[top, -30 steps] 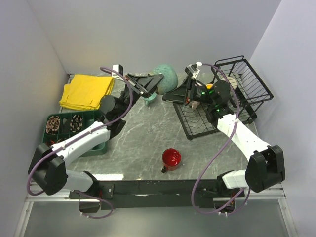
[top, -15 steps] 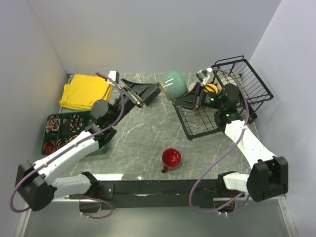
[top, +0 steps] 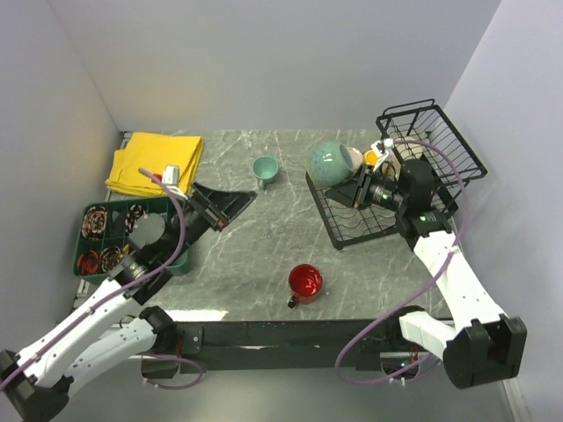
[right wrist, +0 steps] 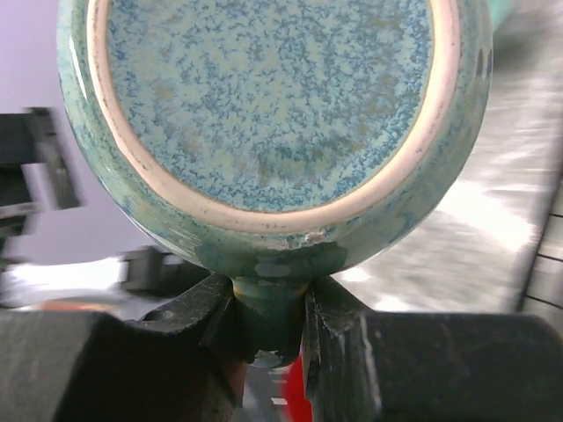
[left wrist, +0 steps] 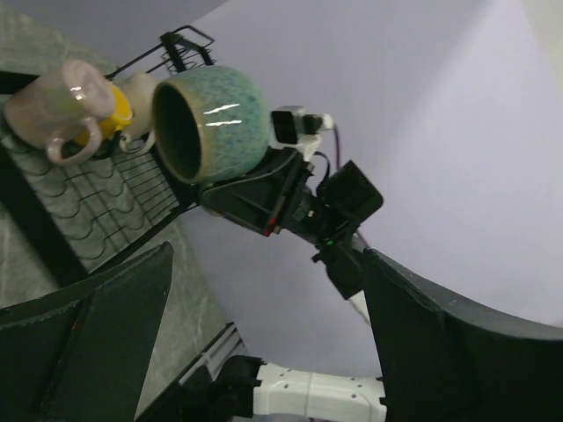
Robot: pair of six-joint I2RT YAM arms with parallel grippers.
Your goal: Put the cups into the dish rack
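Note:
The robot will tilt its right gripper downward and lower the grey-green cup [top: 328,163], opening down, onto the rack's near wires to let go of the cup's handle, since those wires are bare.
My right gripper [top: 358,186] [right wrist: 268,327] is shut on the handle of the grey-green cup [top: 328,163] [right wrist: 273,105], which it holds on its side above the left edge of the black dish rack [top: 352,221] [left wrist: 97,207]. A pale pink cup [left wrist: 60,105], a yellow cup [left wrist: 117,110] and a cream-handled one sit together in the rack. On the table stand a small teal cup [top: 264,167] and a shiny red cup [top: 305,282]. My left gripper [top: 234,209] [left wrist: 266,255] hangs open and empty over the table, left of centre.
A yellow cloth [top: 154,163] lies at the back left. A green compartment tray [top: 106,230] sits on the left, partly under my left arm. The rack's taller wire basket [top: 433,148] stands at the back right.
The left gripper opened, let go of the grey-green cup and drew back toward the near left. The right gripper carried that cup rightward toward the rack.

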